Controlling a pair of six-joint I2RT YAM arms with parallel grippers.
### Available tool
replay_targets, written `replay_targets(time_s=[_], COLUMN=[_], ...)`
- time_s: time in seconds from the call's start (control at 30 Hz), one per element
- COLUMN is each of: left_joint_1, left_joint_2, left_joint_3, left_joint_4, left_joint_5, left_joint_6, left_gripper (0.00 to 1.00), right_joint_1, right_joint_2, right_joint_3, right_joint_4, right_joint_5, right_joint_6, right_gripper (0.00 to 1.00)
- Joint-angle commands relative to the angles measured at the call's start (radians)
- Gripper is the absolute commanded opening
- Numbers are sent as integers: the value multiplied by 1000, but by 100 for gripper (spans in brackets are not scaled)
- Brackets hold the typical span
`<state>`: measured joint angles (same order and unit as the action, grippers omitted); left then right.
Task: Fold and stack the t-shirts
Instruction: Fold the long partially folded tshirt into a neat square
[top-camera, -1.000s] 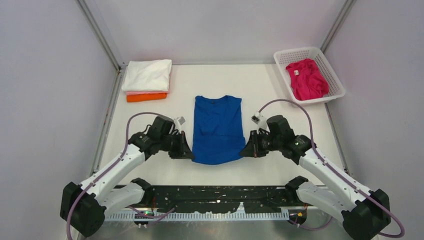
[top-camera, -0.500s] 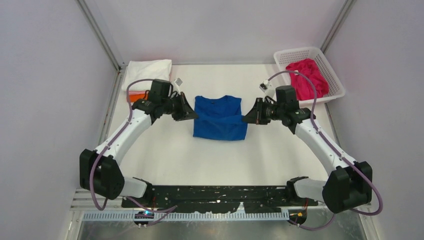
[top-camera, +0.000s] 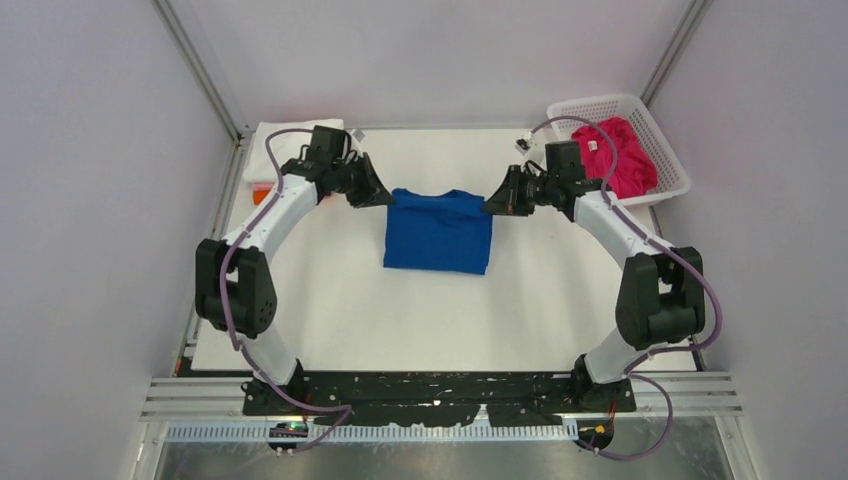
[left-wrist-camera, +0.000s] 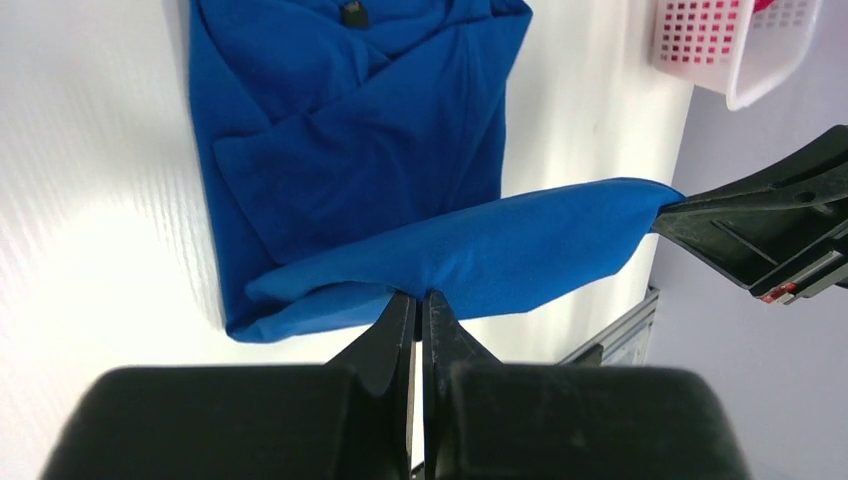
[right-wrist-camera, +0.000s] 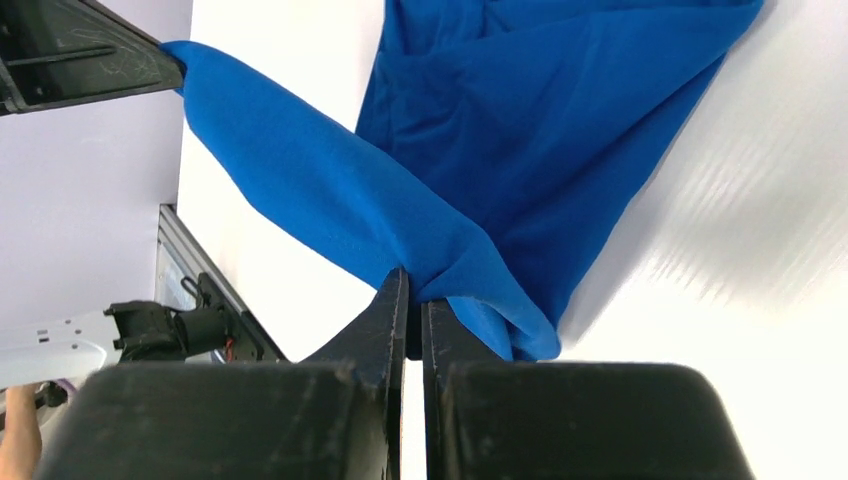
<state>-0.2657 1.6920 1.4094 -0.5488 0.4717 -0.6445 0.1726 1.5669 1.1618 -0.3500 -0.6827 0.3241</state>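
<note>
My right gripper holds the hem corner and should move it outward and down, then let it go onto the collar end. The collar end is still uncovered beyond the hem.
A royal blue t-shirt lies on the white table, doubled over on itself. My left gripper is shut on its hem corner at the shirt's far left; the pinched cloth shows in the left wrist view. My right gripper is shut on the other hem corner at the far right; the cloth shows in the right wrist view. The held hem spans between both grippers above the shirt's collar end. A magenta t-shirt lies crumpled in the basket. A folded stack sits at the back left, white on top, orange at the bottom.
The white lattice basket stands at the back right corner; it also shows in the left wrist view. Grey walls close in the table on three sides. The black frame rail runs along the near edge.
Both grippers have carried the shirt's near hem from the front of the table to the far end, over the collar. The shirt now lies half as long. Both arms are stretched out.
</note>
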Motion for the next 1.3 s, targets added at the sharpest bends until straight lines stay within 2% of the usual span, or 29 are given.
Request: replay_targets(time_s=[0.0, 0.3, 0.5, 0.67, 0.7, 0.73, 0.77, 0.8, 0.83, 0.87, 0.9, 0.93, 1.0, 1.2, 1.27], left_joint_1=[24, 51, 57, 60, 61, 62, 62, 61, 62, 62, 63, 62, 62, 30, 18], left_joint_2=[73, 275, 426, 534, 552, 567, 577, 582, 583, 579, 571, 557, 522, 394, 395], left_joint_3=[131, 287, 420, 499, 520, 542, 559, 571, 588, 596, 602, 600, 582, 430, 424], left_joint_4=[-18, -34, -61, -61, -73, -82, -86, -87, -82, -77, -69, -59, -35, 87, 111], left_joint_5=[-49, -57, -92, -79, -76, -72, -70, -69, -62, -54, -49, -44, -31, 20, 50], left_joint_6=[44, 47, 12, -19, -21, -23, -26, -31, -33, -34, -36, -36, -35, -42, -51], left_gripper=[0, 0, 0, 0, 7, 19, 37, 50, 62, 75, 91, 99, 100, 99, 100], right_joint_1=[-26, -49, -55, -56, -58, -59, -61, -64, -64, -66, -67, -67, -66, -47, -34], right_joint_2=[78, 283, 395, 509, 536, 548, 568, 575, 584, 586, 585, 579, 551, 407, 382], right_joint_3=[105, 236, 315, 393, 417, 428, 448, 454, 470, 477, 491, 495, 479, 311, 272], right_joint_4=[69, 131, 134, 145, 145, 147, 155, 161, 169, 170, 168, 167, 171, 244, 271], right_joint_5=[-7, 22, 108, 113, 115, 115, 116, 117, 121, 123, 124, 122, 116, 50, 17], right_joint_6=[4, 40, 35, 48, 52, 60, 66, 78, 84, 94, 96, 101, 107, 128, 146], right_gripper=[5, 5, 6, 13, 19, 24, 37, 45, 65, 76, 98, 99, 96, 96, 95])
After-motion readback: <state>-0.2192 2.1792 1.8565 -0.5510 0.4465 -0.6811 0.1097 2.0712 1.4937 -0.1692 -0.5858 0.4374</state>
